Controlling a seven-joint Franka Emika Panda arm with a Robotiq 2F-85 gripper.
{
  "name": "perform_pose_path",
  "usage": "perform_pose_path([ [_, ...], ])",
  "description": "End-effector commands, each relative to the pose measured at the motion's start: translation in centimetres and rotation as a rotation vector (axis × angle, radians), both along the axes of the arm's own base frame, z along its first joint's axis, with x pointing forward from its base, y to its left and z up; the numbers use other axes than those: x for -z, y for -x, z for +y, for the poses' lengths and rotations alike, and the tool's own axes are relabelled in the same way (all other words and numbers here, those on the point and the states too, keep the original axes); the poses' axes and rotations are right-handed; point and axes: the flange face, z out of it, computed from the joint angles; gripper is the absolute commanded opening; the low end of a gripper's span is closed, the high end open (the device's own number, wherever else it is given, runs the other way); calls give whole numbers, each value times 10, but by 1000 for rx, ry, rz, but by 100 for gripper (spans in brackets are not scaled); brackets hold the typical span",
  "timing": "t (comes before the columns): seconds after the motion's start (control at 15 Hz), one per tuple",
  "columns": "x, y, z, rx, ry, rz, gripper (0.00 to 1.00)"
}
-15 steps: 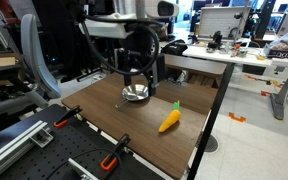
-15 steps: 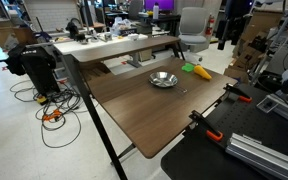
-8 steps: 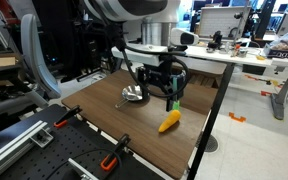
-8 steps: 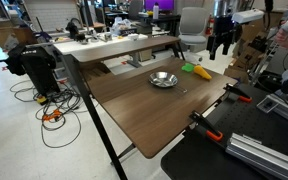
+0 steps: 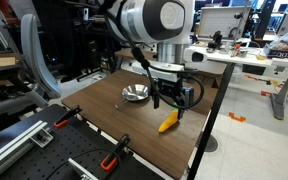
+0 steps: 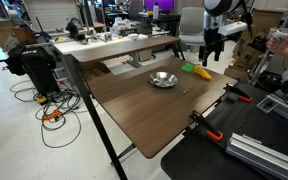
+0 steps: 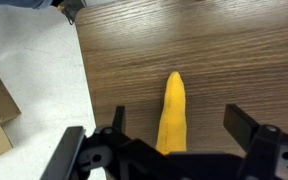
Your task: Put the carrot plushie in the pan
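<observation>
My gripper moves down onto the carrot plushie next, since its open fingers are still too high to stand on either side of the body of the carrot plushie (image 5: 169, 122) (image 7: 172, 135).
The carrot plushie (image 5: 169, 122) is orange-yellow and lies flat on the brown table near its edge; it also shows in an exterior view (image 6: 198, 71) and in the wrist view (image 7: 171, 115). The silver pan (image 5: 135, 94) sits further in on the table, also seen in an exterior view (image 6: 163, 79). My gripper (image 5: 171, 99) hangs just above the carrot plushie, open, with a finger on each side of it in the wrist view (image 7: 174, 128). It does not touch the plushie.
The table's edge (image 7: 81, 70) runs close beside the carrot plushie, with light floor beyond. Orange clamps (image 5: 109, 160) grip the near table edge. Desks with equipment (image 5: 244, 50) and an office chair (image 6: 192, 25) stand around.
My gripper has moved from high up, well away from the pan, across to the carrot plushie and come down over it. The pan and the plushie have not moved.
</observation>
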Motion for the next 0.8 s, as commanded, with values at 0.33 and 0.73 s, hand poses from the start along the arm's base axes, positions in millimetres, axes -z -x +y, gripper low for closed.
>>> perform_pose_path([
  [0.33, 46, -32, -12, -29, 16, 17, 100],
  [0.73, 63, -39, -11, -50, 30, 7, 42],
])
